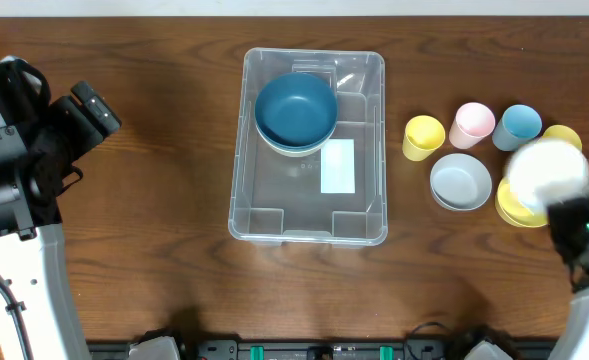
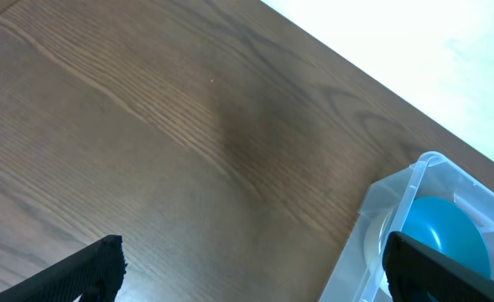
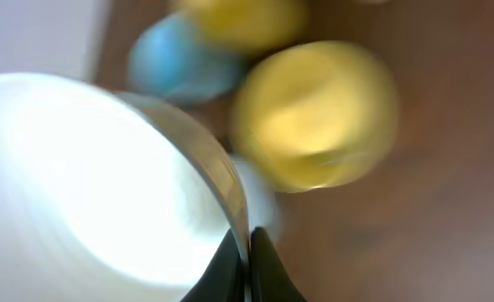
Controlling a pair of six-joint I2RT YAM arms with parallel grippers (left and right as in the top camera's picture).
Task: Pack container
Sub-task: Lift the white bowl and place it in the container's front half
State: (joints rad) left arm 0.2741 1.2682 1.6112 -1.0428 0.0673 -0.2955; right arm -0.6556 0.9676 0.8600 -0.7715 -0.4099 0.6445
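Observation:
I need to swing my right gripper across past the grey bowl next and down onto the near side of the blue bowl, because the container's bottom is bare there.
The clear container stands mid-table with a white label on its base and a dark blue bowl stacked in a pale bowl at its far end. Its corner and the blue bowl show in the left wrist view. My right gripper is shut on the rim of a white bowl, held blurred above a yellow bowl at the right. My left gripper is open and empty over bare wood left of the container.
To the right of the container stand a yellow cup, a pink cup, a blue cup, another yellow cup and a grey bowl. The table's far edge runs behind the container.

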